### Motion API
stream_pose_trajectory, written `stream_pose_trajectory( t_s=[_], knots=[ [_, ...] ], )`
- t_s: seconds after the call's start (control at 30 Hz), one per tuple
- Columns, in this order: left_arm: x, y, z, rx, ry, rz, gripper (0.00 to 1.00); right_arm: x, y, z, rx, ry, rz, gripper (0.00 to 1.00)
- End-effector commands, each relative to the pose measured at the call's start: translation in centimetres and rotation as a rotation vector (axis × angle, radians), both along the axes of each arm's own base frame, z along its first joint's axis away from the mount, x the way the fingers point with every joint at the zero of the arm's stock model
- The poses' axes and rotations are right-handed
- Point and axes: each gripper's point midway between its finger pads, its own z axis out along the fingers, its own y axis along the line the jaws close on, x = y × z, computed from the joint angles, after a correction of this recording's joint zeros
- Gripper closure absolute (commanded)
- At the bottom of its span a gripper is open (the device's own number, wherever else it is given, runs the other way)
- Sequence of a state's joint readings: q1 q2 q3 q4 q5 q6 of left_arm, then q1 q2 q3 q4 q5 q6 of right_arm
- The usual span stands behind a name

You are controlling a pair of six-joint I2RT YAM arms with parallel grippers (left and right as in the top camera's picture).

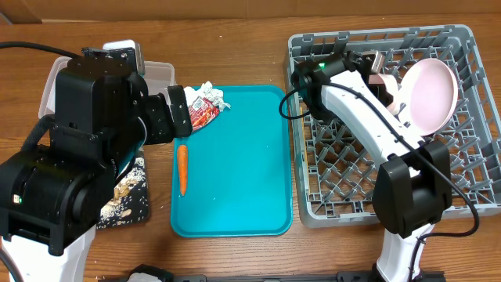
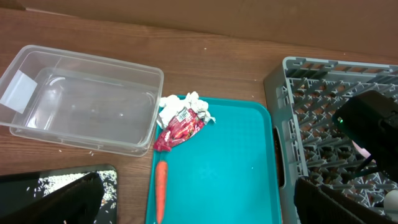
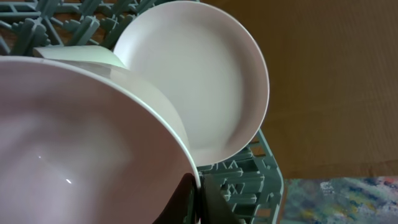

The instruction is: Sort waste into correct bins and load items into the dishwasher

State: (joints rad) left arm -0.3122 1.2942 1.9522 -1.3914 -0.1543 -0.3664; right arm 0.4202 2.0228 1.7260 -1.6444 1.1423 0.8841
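Note:
I will bring the bowl (image 3: 81, 143) to the left in the overhead view with my right gripper, onto the empty pegs beside the teal tray, and release its rim.
A red shiny wrapper (image 1: 202, 113) and crumpled white paper (image 1: 213, 94) lie at the far left corner of the teal tray (image 1: 243, 180); both also show in the left wrist view, the wrapper (image 2: 180, 130) and the paper (image 2: 186, 106). My left gripper (image 1: 182, 117) hovers beside them, open and empty (image 2: 199, 208). My right gripper (image 1: 383, 77) reaches into the grey dish rack (image 1: 462, 47) and is shut on the rim of a pale pink bowl (image 3: 81, 143). A pale pink plate-like dish (image 1: 430, 92) stands upright just to the right of it (image 3: 205, 81).
A carrot (image 1: 182, 168) lies at the teal tray's left side. The clear tub (image 2: 81, 99) stands at the back left, partly under my left arm. The black tray (image 1: 129, 200) with pale crumbs lies front left. The rack's near half shows bare pegs.

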Motion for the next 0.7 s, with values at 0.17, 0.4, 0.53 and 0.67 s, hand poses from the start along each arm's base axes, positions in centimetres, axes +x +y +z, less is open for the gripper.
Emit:
stream_pose_trajectory(
  t_s=[0.17, 0.4, 0.53, 0.67],
  knots=[
    [0.0, 0.3, 0.2, 0.010, -0.004, 0.008, 0.00, -0.3, 1.9, -1.0, 0.034, 0.020, 0.031, 0.96],
    [-0.4, 0.5, -0.3, 0.019, 0.019, 0.008, 0.00, -0.4, 3.5, -1.3, 0.030, 0.036, 0.072, 0.96],
    [-0.4, 0.5, -0.3, 0.019, 0.020, 0.008, 0.00, -1.0, 4.9, -2.1, 0.071, 0.069, 0.092, 0.96],
    [-0.4, 0.5, -0.3, 0.019, 0.019, 0.008, 0.00, -1.7, 7.0, -2.3, 0.068, 0.123, 0.161, 0.93]
  ],
)
